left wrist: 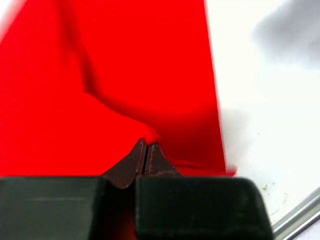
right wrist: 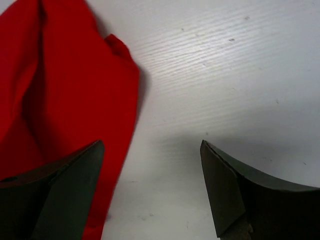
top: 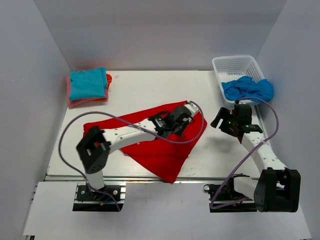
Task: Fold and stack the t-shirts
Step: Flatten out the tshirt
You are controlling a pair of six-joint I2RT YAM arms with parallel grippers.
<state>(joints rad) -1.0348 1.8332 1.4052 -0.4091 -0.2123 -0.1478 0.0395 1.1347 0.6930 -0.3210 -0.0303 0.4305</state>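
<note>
Bare table lies between the right gripper's fingers, so the gripper should move down and to the left in the top view, to the corner of the red t-shirt nearest the basket.
A large red t-shirt [top: 150, 145] lies spread across the middle of the table. My left gripper [top: 186, 116] reaches over it to its far right corner. In the left wrist view that gripper [left wrist: 146, 144] is shut, pinching a small raised fold of the red t-shirt [left wrist: 100, 90]. My right gripper [top: 224, 122] hovers just right of the shirt. In the right wrist view it [right wrist: 151, 145] is open over bare table, with the red t-shirt's edge [right wrist: 75, 100] under its left finger. A folded turquoise t-shirt [top: 88, 83] rests on an orange-pink one [top: 107, 79] at the back left.
A white mesh basket [top: 235, 65] stands at the back right with a crumpled blue cloth [top: 248, 89] spilling over its near rim. White walls close in the table [top: 150, 90] on three sides. The left arm's cable [top: 75, 130] loops over the shirt.
</note>
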